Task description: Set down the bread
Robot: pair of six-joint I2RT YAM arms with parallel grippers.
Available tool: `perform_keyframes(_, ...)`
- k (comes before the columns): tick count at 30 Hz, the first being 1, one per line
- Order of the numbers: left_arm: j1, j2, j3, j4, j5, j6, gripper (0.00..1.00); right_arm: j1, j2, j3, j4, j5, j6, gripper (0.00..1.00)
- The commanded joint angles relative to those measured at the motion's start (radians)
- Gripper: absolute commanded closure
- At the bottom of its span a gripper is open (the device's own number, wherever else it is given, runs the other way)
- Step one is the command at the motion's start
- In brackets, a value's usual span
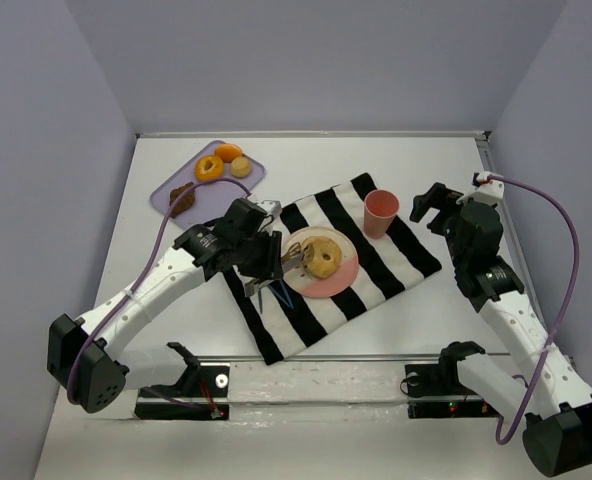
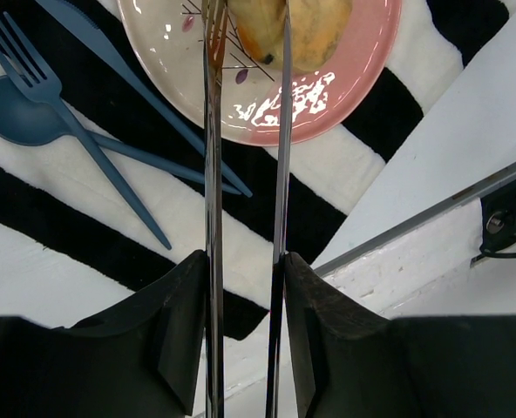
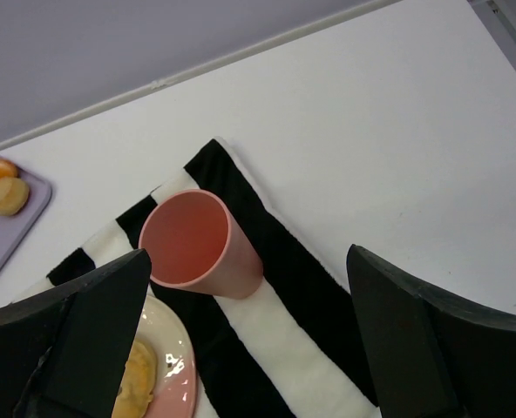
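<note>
Next, my left gripper rises, swings outward, lowers the tongs onto the bare tabletop (image 1: 310, 166) beside the purple tray and releases them. The bread (image 1: 324, 258) lies on the plate.
The bread (image 1: 324, 258), a pale tan bagel, lies on the pink-and-cream plate (image 1: 331, 283) in the middle of the striped cloth. My left gripper (image 1: 268, 258) holds a pair of metal tongs (image 1: 298, 258) whose tips reach the bagel. In the left wrist view the two tong blades (image 2: 213, 174) run up from my left gripper (image 2: 245, 261) to the bread (image 2: 315, 30) on the plate (image 2: 345, 96); one blade crosses over the bagel. My right gripper (image 1: 431, 205) hovers open above the cloth's right part, holding nothing.
A pink cup (image 1: 381, 212) stands upright on the cloth (image 1: 396, 260) beside the plate. Blue cutlery (image 2: 66, 131) lies left of the plate. A purple tray (image 1: 176, 190) at the back left carries an orange donut (image 1: 209, 167) and small buns (image 1: 240, 167).
</note>
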Motion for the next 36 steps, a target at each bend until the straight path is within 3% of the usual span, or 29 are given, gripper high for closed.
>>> perform_keyframes(1, -0.004, -0.021, 0.074, -0.040, -0.020, 0.005, 0.53, -0.006, -0.011, -0.007, 0.056, -0.003, 0.006, 0.01)
perform_keyframes(16, -0.005, -0.010, 0.158, -0.078, -0.092, -0.018, 0.48, -0.006, -0.017, -0.002, 0.056, -0.018, -0.012, 0.01)
perform_keyframes(22, -0.004, -0.002, 0.223, -0.038, -0.249, -0.107, 0.59, -0.006, -0.025, -0.004, 0.056, -0.021, -0.012, 0.01)
perform_keyframes(25, -0.004, -0.016, 0.221, 0.064, -0.387, -0.165, 0.62, -0.006, -0.037, -0.010, 0.056, -0.004, -0.014, 0.00)
perform_keyframes(29, 0.002, -0.018, 0.194, 0.333, -0.493, -0.149, 0.54, -0.006, -0.037, -0.009, 0.054, 0.008, -0.023, 0.00)
perform_keyframes(32, 0.033, 0.096, 0.282, 0.431, -0.480, -0.028, 0.53, -0.006, -0.031, -0.007, 0.054, 0.016, -0.026, 0.00)
perform_keyframes(36, 0.152, 0.292, 0.425, 0.561, -0.232, 0.158, 0.58, -0.006, -0.003, 0.011, 0.053, 0.023, -0.043, 0.00)
